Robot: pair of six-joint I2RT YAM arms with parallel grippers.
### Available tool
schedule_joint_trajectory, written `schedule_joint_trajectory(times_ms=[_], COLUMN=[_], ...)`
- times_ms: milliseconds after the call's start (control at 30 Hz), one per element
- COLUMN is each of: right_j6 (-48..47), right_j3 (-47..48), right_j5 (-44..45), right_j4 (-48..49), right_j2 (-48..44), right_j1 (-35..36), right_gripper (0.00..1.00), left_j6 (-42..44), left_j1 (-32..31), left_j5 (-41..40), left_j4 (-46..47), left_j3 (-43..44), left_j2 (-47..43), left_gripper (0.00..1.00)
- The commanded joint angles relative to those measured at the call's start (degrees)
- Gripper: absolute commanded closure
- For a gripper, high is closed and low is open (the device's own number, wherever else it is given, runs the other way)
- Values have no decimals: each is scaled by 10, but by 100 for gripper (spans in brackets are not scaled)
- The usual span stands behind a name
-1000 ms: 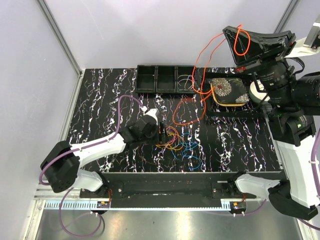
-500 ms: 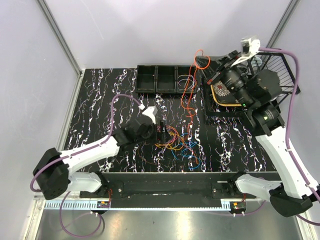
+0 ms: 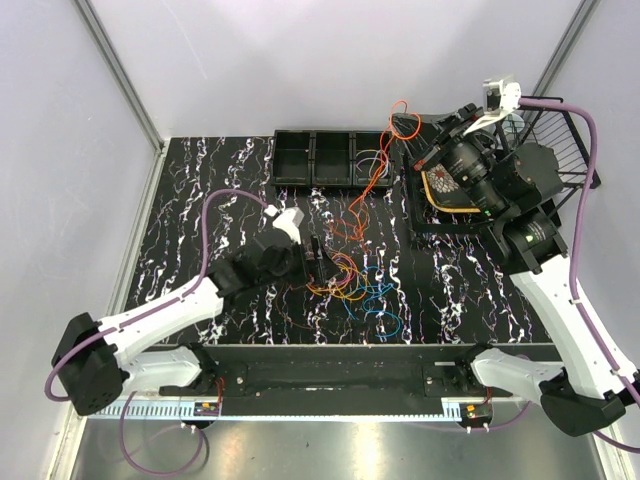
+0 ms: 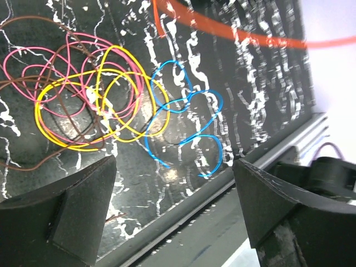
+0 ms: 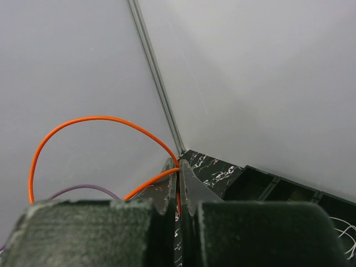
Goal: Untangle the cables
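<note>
I should next move my left gripper to the right in the top view, over the cable loops and onto the lower parts of the orange cable, because they hang that way.
The cables point(image 3: 355, 285) lie in a tangle at the table's middle: yellow point(image 4: 94, 111), pink point(image 4: 55, 72), blue point(image 4: 189, 122) and brown loops. My left gripper point(image 3: 318, 258) sits just left of the tangle. In the left wrist view the left gripper point(image 4: 175, 206) is open, nothing between its fingers point(image 4: 67, 206), and the loops lie beyond them. My right gripper point(image 3: 418, 140) is raised at the back right. In its own view the right gripper point(image 5: 179, 169) is shut on an orange cable point(image 5: 100, 119). That orange cable point(image 3: 372, 185) hangs down to the tangle.
A black tray point(image 3: 312, 178) with three compartments stands at the back; its right compartment holds thin wires. A black wire basket point(image 3: 560, 150) with a patterned pouch point(image 3: 455, 190) sits at the back right, under my right arm. The table's front rail point(image 4: 222, 189) is near the blue loops.
My left arm has risen a little and its jaws have opened wider. My right arm has come down at the back right, still gripping the orange cable.
</note>
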Motion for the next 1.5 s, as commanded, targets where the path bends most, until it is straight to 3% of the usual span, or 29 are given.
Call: schedule_joint_trajectory(times_ms=[0,167,300,633,900,1100,1400,1467], right_j6=[12,19,25,33,40,37,37,39], right_j3=[-3,-5,-12,-26,-35,-42,-56,-59], right_j5=[0,0,0,0,0,2,5,5], right_j4=[35,39,43,49,61,64,74,75], right_j2=[-3,1,-1,-16,-15,-20,-28,-30], right_j1=[5,4,4,4,3,4,4,4], right_gripper=[100,100,100,100,100,100,100,100], left_j6=[-27,51,86,-22,-70,-91,-151,-161], left_j1=[12,-3,-23,-19,-12,-11,-8,-8], left_j5=[41,59,42,33,100,104,136,131], left_j4=[24,36,-7,-69,-68,-66,-47,-43], left_j3=[28,54,90,176,253,258,237,235], left_j2=[-29,-31,-11,115,248,258,267,267], left_gripper=[11,11,11,10,13,18,17,22])
